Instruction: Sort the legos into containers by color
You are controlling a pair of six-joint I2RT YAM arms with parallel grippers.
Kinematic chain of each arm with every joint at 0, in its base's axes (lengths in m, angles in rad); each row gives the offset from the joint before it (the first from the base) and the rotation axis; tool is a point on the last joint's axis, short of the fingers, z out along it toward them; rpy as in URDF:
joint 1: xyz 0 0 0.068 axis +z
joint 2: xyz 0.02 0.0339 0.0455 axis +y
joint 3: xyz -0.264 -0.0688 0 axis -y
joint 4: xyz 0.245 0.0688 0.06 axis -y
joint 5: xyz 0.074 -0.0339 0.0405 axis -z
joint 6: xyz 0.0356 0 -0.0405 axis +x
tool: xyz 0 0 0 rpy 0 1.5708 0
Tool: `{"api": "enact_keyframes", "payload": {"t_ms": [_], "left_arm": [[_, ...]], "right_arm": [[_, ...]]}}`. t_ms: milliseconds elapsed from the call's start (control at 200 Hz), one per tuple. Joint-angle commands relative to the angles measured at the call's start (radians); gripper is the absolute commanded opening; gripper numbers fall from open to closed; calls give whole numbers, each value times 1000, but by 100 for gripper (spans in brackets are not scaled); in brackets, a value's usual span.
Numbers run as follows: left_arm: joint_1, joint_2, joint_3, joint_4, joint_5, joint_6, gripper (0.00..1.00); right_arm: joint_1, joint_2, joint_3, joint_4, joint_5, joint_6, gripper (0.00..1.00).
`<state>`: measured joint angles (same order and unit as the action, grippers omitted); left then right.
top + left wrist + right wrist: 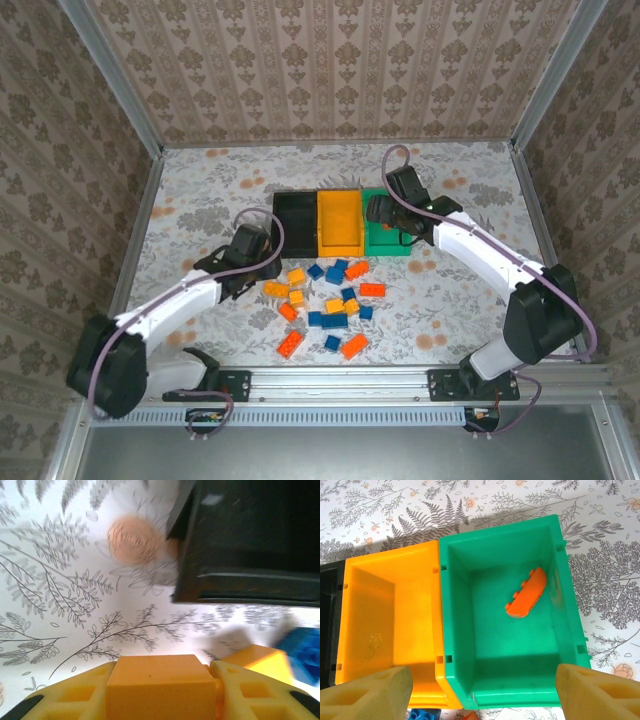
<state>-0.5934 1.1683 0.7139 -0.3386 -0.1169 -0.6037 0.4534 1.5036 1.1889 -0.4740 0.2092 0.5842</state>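
Observation:
My left gripper will next lift outward over the black bin's raised front side, then release the yellow-orange brick in it.
Three joined bins stand in a row: black (295,222), yellow-orange (340,222) and green (392,245). Several yellow-orange, blue and red-orange legos (335,300) lie scattered in front of them. My left gripper (255,258) hangs just left of the pile, near the black bin's (250,540) front corner, shut on a yellow-orange brick (160,680). My right gripper (480,695) hovers open over the green bin (460,630), which holds one red-orange brick (527,594). The inside of the yellow-orange bin (390,620) looks bare.
Another yellow-orange brick (255,660) and a blue one (305,655) lie on the cloth just right of my left fingers. Patterned walls and metal frame posts close in the table on three sides. Open floral cloth lies left of the bins.

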Motion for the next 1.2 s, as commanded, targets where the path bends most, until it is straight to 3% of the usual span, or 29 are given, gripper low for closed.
{"api": "enact_keyframes", "payload": {"t_ms": [0,380,500,595,690,850,915,1195], "left_arm": [[-14,9,116,-56,3,33,33],[16,484,500,8,-10,106,34],[16,561,561,-10,-9,102,42],[14,582,576,-15,-7,95,55],[14,570,578,-19,2,90,63],[-1,465,540,-10,34,66,78],[-17,395,508,1,42,59,99],[-94,103,282,9,20,5,100]], "right_arm": [[-5,-38,-50,-6,-9,28,76],[-5,-142,-175,-20,-15,25,77],[-4,-167,-214,-12,-67,20,77],[2,-178,-247,-9,-122,11,77],[19,-191,-285,1,-201,-4,78],[120,-216,-341,-39,-217,-7,78],[172,-225,-371,-39,-221,17,78],[343,-186,-446,-11,-226,67,78]]}}
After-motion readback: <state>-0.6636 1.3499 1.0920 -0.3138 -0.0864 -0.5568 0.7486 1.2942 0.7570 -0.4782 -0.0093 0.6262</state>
